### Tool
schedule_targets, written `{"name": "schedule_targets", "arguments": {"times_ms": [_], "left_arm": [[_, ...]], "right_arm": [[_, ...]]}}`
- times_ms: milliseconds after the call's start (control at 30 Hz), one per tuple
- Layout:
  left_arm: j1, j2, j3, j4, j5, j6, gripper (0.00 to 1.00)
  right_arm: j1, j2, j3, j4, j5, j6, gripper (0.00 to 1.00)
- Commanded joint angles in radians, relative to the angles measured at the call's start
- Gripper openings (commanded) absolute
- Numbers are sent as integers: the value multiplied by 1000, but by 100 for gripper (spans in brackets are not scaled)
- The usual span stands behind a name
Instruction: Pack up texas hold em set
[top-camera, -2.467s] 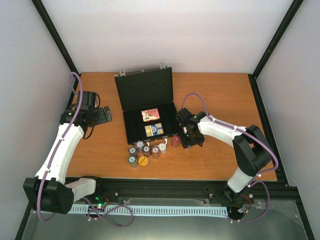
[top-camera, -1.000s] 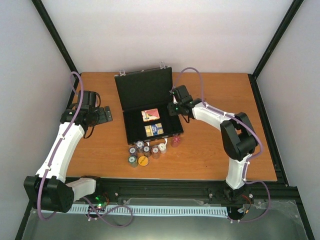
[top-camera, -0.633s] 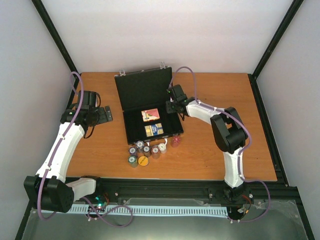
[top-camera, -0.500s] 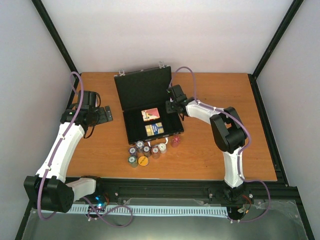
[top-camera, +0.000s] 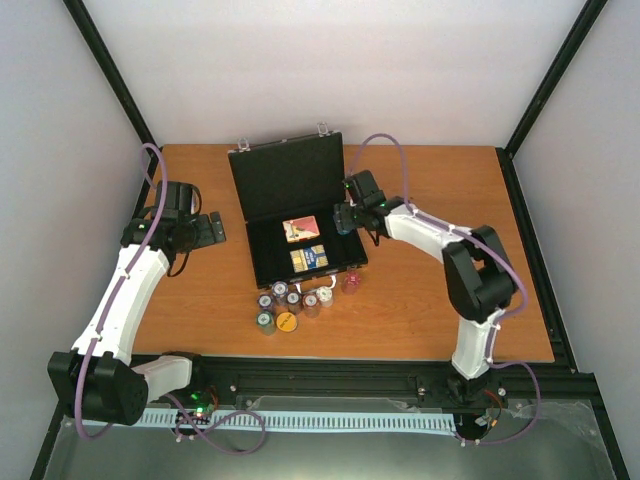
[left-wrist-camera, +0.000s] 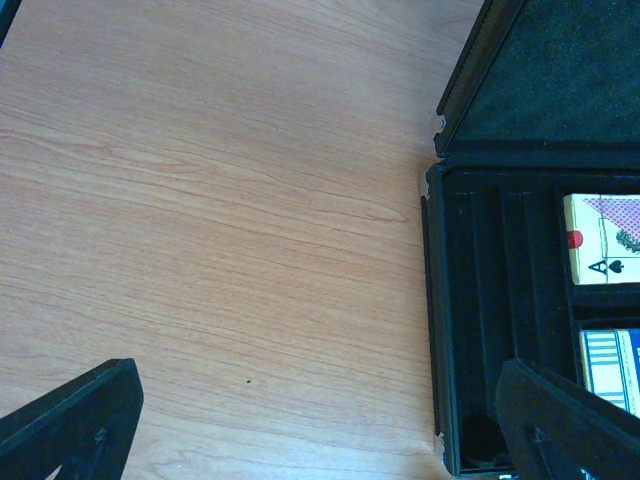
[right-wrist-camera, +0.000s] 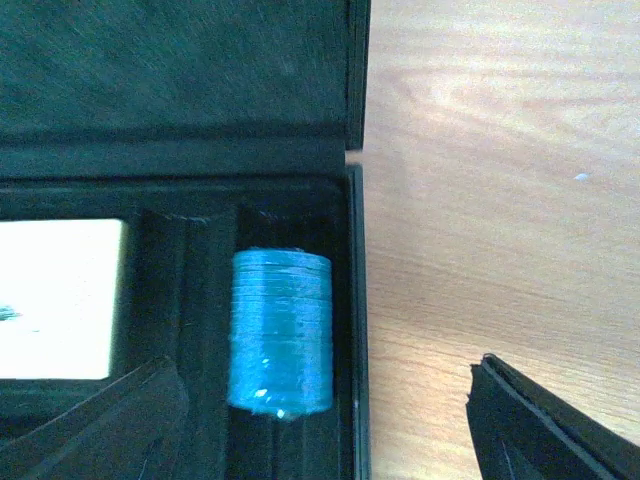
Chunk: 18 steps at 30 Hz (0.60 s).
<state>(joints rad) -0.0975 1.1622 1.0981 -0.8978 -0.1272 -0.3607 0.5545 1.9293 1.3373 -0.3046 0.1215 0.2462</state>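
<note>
My right gripper moves back past the case's front edge and lowers around the pink stack next, as that still stands outside while the blue lies packed.
The black case lies open mid-table, its lid leaning back. A red-backed deck and a blue deck lie inside it. My right gripper is open over the case's right rear corner. In the right wrist view my gripper straddles a blue chip stack lying on its side in the rightmost slot, not touching it. Several chip stacks and a pink stack stand in front of the case. My left gripper is open and empty left of the case.
The left wrist view shows bare wood, the case's left wall and both decks. The case's right rim runs between my right fingers. A yellow-topped stack stands nearest the table's front edge.
My right gripper moved from beside the pink chip stack up to the case's right rear corner, then drew back slightly to the right. The left arm has not moved.
</note>
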Motion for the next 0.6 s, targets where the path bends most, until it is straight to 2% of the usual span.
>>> {"name": "schedule_targets", "arguments": {"times_ms": [0, 133, 233, 400, 567], "left_arm": [[-1, -5, 24, 5, -8, 17, 100], [-1, -2, 26, 5, -8, 16, 100], [-1, -4, 25, 5, -9, 13, 100], [-1, -7, 11, 5, -12, 14, 100], [-1, -9, 2, 9, -12, 15, 100]], "right_arm": [[25, -141, 34, -123, 22, -21, 80], [82, -184, 49, -304, -32, -53, 82], [140, -220, -19, -392, -73, -51, 81], [225, -272, -186, -436, -93, 7, 81], [226, -271, -253, -425, -111, 45, 81]]}}
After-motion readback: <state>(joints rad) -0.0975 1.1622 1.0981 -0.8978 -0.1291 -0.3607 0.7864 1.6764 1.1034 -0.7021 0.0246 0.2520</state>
